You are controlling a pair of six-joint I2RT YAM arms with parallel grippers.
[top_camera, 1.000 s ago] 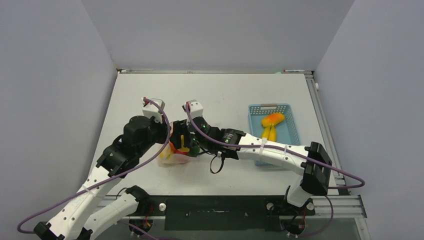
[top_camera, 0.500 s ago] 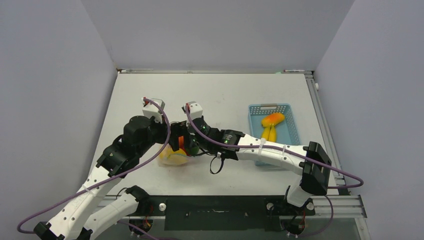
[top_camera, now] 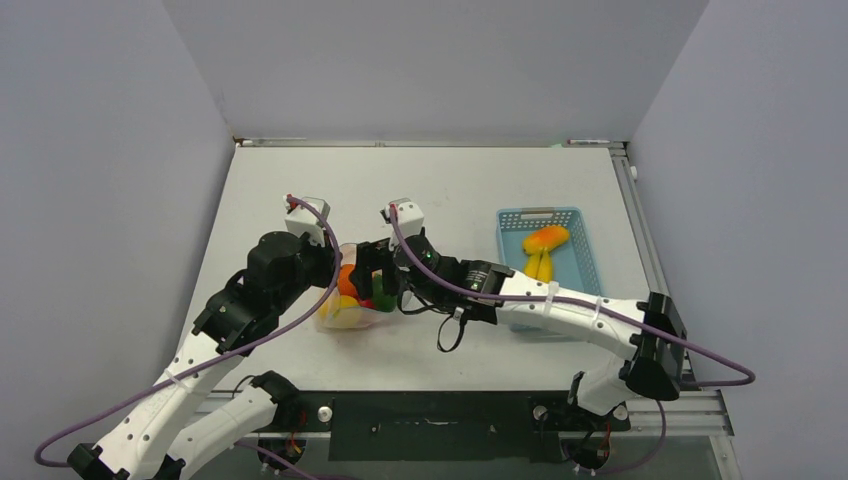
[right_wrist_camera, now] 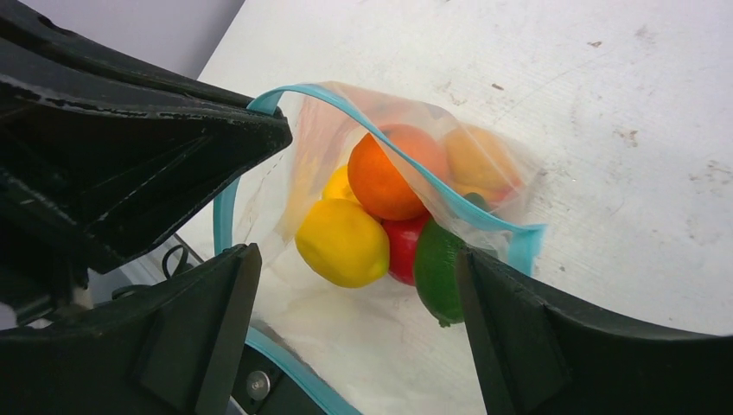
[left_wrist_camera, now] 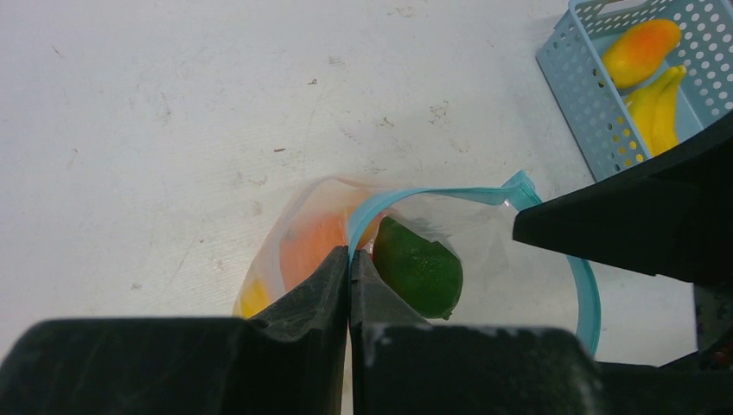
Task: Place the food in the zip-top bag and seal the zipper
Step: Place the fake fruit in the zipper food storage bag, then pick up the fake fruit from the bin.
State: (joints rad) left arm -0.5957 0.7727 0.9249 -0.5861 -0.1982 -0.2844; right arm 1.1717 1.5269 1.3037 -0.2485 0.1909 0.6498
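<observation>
The bananas still lie in the basket. My right gripper needs to move off the bag (top_camera: 345, 302) next, to the right in the top view, and down onto the far ends of the bananas.
The clear zip-top bag (top_camera: 345, 302) stands open at the table's middle left. My left gripper (left_wrist_camera: 349, 272) is shut on its light blue zipper (left_wrist_camera: 432, 195), pinching the near rim. Inside the bag lie an orange round (right_wrist_camera: 389, 177), a yellow one (right_wrist_camera: 344, 242), a red one (right_wrist_camera: 402, 249) and a green one (right_wrist_camera: 439, 270). At the bag's mouth my right gripper (right_wrist_camera: 356, 264) is open, with nothing between its fingers. More food, an orange-yellow fruit (top_camera: 546, 239) and yellow bananas (top_camera: 542, 266), sits in the basket.
The light blue mesh basket (top_camera: 583, 226) stands at the right of the table, behind my right forearm. Purple cables loop off both arms. Grey walls close in the left, the back and the right.
My right gripper has opened and drawn back a little to the right from the bag's mouth. The orange round now lies inside the bag. The left gripper keeps its pinch.
</observation>
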